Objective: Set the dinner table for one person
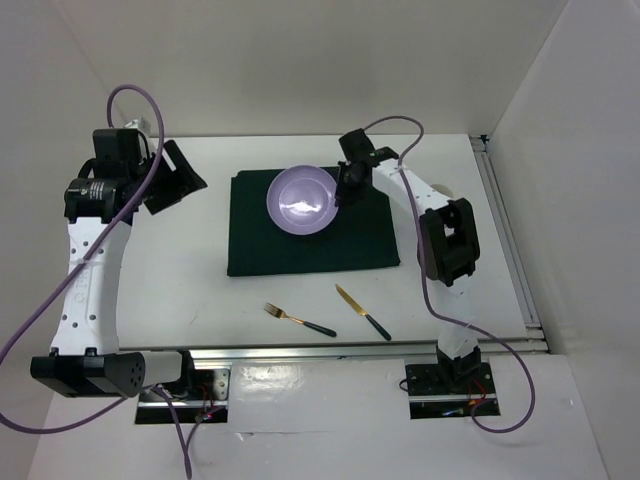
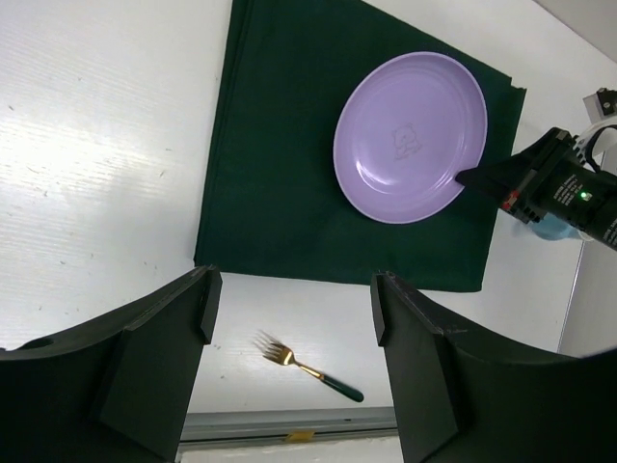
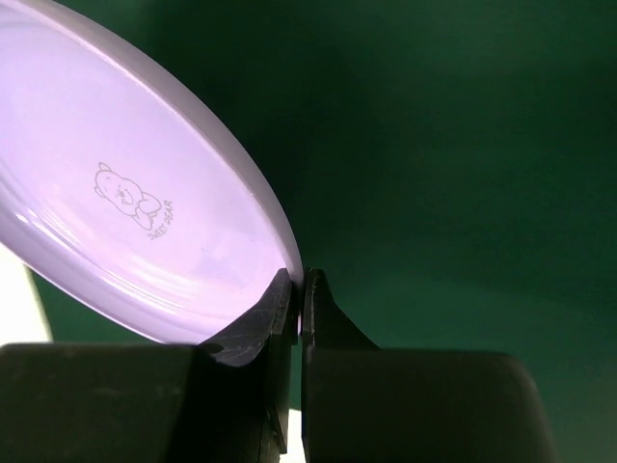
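Observation:
My right gripper brings the plate [image 1: 303,200] down slightly back onto the mat's middle next, off the mat's far edge, then releases the plate's rim.
A lilac plate [image 1: 303,200] [image 2: 410,135] [image 3: 125,203] with a small bear print sits over the far middle of a dark green cloth mat [image 1: 300,250] [image 2: 280,174] [image 3: 463,145] on the white dinner table [image 1: 200,270]. My right gripper [image 1: 342,191] [image 3: 302,280] is shut on the plate's right rim, which shows as a thin edge between its fingertips. The plate does not rest flat; its right side is raised off the mat. My left gripper [image 1: 180,185] [image 2: 294,289] hangs open and holds nothing, high over the table left of the mat.
A gold fork [image 1: 298,320] [image 2: 308,369] with a dark green handle and a matching knife [image 1: 362,312] lie on the bare table in front of the mat. A metal rail [image 1: 330,352] runs along the near edge. White walls stand close on three sides.

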### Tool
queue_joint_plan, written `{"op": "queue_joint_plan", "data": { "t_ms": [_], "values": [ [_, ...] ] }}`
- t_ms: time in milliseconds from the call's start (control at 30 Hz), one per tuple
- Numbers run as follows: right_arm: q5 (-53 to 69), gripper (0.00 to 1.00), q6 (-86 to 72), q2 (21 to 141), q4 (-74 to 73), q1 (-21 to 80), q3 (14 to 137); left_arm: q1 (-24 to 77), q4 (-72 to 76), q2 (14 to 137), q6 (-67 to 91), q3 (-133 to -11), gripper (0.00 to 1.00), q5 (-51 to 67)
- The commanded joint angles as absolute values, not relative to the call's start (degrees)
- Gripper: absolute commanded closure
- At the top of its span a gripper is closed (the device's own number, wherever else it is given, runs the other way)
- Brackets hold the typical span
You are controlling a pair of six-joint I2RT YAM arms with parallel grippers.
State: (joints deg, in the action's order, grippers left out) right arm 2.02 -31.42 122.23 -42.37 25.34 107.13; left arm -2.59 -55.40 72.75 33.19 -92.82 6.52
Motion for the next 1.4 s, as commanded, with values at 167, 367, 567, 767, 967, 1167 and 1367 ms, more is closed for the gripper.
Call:
{"op": "queue_joint_plan", "data": {
  "t_ms": [167, 367, 567, 767, 967, 1167, 1367],
  "values": [
    [7.21, 1.00, -28.83, 125.41, -44.22, 23.03, 103.89, -2.90, -52.56, 74.62, 32.70, -91.67, 0.19, 9.13],
    [5.19, 0.81, -30.84, 125.42, -43.07, 23.03, 102.74, -2.90, -52.56, 75.23, 32.17, -91.67, 0.19, 9.14],
    [4.66, 0.42, -29.89, 119.72, -43.67, 23.03, 105.45, -2.90, -54.49, 78.04, 31.64, -95.27, 0.19, 8.61],
    [-6.75, 0.27, -26.29, 105.60, -46.75, 21.55, 107.86, -2.12, -53.44, 78.66, 31.64, -95.54, 0.19, 8.61],
    [-7.22, 0.16, -25.75, 91.16, -43.86, 6.62, 92.92, 2.71, -52.91, 81.30, 30.50, -95.01, 0.20, 8.72],
    [-0.36, 0.14, -26.28, 93.95, -44.47, -6.58, 88.15, 6.15, -49.31, 83.14, 27.52, -93.44, 0.20, 13.79],
    [3.16, 0.21, -25.14, 97.90, -39.99, -10.37, 87.10, 8.61, -47.11, 81.48, 26.89, -91.58, 0.19, 12.57]
  ]
}}
